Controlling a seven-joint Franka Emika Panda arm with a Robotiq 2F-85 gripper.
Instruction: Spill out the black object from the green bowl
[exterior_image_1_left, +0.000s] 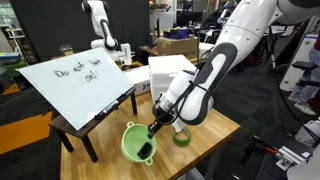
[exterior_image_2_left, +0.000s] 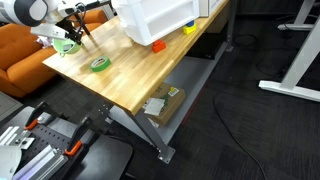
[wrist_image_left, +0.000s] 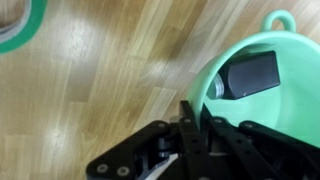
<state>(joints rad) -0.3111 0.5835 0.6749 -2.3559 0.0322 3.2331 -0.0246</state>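
Observation:
My gripper carries the bowl (exterior_image_1_left: 132, 143) toward the small green ring next, down onto the bare table (exterior_image_1_left: 165, 143) beside that ring, to release the bowl's rim.
The light green bowl (exterior_image_1_left: 132, 143) hangs tilted from my gripper above the wooden table (exterior_image_1_left: 215, 130). It also shows in an exterior view (exterior_image_2_left: 66, 45) and fills the right of the wrist view (wrist_image_left: 295, 80). The black object (wrist_image_left: 250, 74), a dark blocky lump, lies inside the bowl against its wall. My gripper (wrist_image_left: 193, 112) is shut on the bowl's rim, one finger inside and one outside. In an exterior view the gripper (exterior_image_1_left: 154, 127) reaches down onto the bowl's right rim.
A small green ring (exterior_image_1_left: 181, 137) lies right of the bowl, also seen in an exterior view (exterior_image_2_left: 100, 64) and the wrist view (wrist_image_left: 22, 35). A tilted whiteboard (exterior_image_1_left: 80, 80) and a white box (exterior_image_1_left: 170, 70) stand behind. An orange block (exterior_image_2_left: 158, 45) lies by the box.

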